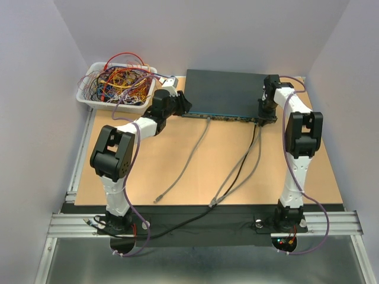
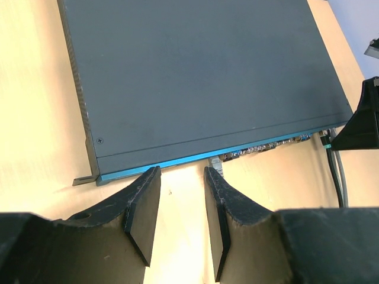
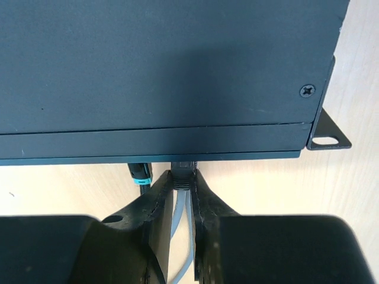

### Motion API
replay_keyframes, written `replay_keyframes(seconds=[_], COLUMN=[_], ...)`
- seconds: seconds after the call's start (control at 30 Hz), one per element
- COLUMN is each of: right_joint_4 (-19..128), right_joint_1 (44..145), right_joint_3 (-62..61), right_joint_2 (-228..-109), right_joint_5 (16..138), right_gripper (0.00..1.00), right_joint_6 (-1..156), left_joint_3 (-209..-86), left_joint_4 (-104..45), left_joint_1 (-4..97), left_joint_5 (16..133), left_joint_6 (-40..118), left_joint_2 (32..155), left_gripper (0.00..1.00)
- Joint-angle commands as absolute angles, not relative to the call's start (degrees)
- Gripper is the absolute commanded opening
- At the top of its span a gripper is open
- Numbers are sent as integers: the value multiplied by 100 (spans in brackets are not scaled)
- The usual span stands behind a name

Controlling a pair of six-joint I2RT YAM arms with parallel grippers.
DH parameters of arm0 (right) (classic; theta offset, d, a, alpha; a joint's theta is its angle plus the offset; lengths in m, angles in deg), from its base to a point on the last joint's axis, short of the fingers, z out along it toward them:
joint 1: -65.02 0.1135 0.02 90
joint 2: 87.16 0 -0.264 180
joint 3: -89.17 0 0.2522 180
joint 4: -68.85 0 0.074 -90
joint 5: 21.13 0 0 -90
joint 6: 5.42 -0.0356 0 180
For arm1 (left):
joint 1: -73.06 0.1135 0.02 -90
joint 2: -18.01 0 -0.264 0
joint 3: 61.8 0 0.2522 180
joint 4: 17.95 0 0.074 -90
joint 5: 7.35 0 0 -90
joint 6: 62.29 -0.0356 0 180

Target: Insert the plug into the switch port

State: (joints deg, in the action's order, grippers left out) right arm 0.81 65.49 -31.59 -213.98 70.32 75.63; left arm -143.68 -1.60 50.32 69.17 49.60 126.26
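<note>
My right gripper should next push outward into the switch port and release, because the plug's nose is already under the switch's front edge (image 3: 183,157), just outward of my gripper.
The switch (image 1: 228,92) is a flat dark grey-blue box at the back of the table, its teal front edge (image 2: 160,165) facing the arms. My right gripper (image 3: 183,177) is shut on the plug (image 3: 183,170), a dark boot with a grey cable trailing back between the fingers. The plug's nose sits under the switch's (image 3: 166,71) front lip near its right end. My left gripper (image 2: 182,173) stands open at the switch's (image 2: 201,77) left front edge, with bare table between its fingers. In the top view the left gripper (image 1: 180,103) and right gripper (image 1: 266,112) flank the front edge.
A black plug with a teal ring (image 3: 140,173) sits in the port left of the held one. A grey cable (image 1: 189,157) and a black and grey pair (image 1: 243,163) run forward across the table. A white tray of tangled wires (image 1: 115,86) stands back left. A mounting bracket (image 3: 325,133) juts from the switch's right corner.
</note>
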Motion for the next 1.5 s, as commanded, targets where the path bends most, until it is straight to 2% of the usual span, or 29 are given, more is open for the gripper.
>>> replay_keyframes(seconds=[0.0, 0.27, 0.63, 0.93, 1.23, 1.47], right_joint_4=[1906, 1879, 1879, 2001, 2933, 4355], right_joint_1=[6564, 6081, 6072, 6072, 6072, 6133], right_joint_3=[-3954, -4078, -4614, -5098, -4993, -4070], right_joint_2=[-21547, -21451, -21600, -21891, -21583, -20977], right_joint_5=[6623, 6517, 7017, 6922, 6728, 6650], right_gripper=[0, 0, 0, 0, 0, 3], right_joint_6=[7623, 7360, 7439, 7413, 7105, 6973], left_joint_3=[-14473, -14464, -14447, -14385, -14394, -14350], left_joint_4=[46, 54, 116, 125, 169, 178], left_joint_1=[5100, 5171, 5171, 5223, 5285, 5294], left_joint_5=[6920, 6902, 6911, 6920, 6929, 6973], left_joint_6=[4828, 4828, 4872, 4837, 4846, 4846], left_joint_2=[12577, 12638, 12744, 12779, 12832, 12788], left_gripper=[46, 46, 46, 46, 46, 45])
